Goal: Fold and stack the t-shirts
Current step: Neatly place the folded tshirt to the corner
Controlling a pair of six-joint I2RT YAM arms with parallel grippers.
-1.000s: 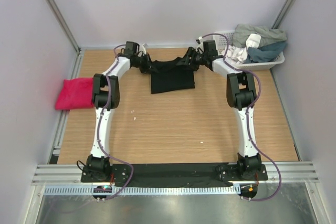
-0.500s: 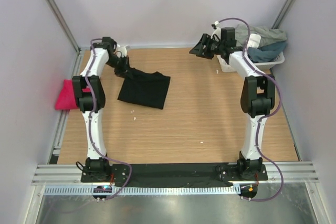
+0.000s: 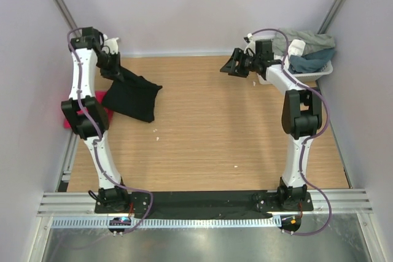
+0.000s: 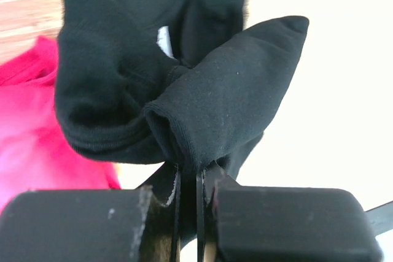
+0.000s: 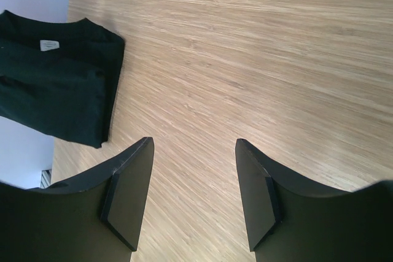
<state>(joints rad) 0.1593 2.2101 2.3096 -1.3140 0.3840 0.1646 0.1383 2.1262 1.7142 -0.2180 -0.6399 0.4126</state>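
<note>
My left gripper shifts the overhanging black t-shirt left in the top view next, lowers and releases, since the pink-magenta t-shirt (image 3: 100,101) (image 4: 46,136) lies below on that side.
The folded black t-shirt (image 3: 132,97) hangs from my left gripper (image 3: 113,70) at the far left of the table, its lower part clear of the wood. In the left wrist view the jaws are shut on a bunched fold of the black t-shirt (image 4: 202,96). The pink-magenta t-shirt (image 3: 100,101) lies beneath it at the left edge, mostly hidden by the arm and the black cloth; it also shows in the left wrist view (image 4: 31,133). My right gripper (image 3: 232,65) is open and empty above the far right of the table. The black t-shirt also shows in the right wrist view (image 5: 55,78).
A white latticed basket (image 3: 319,73) with grey, white and blue clothes stands at the far right corner. Metal frame posts and walls close in both sides. Bare wooden table (image 3: 233,127) spans the middle.
My left gripper has carried the black t-shirt from the far middle to the far left, over the pink one. My right gripper has let go of it and drawn back right.
</note>
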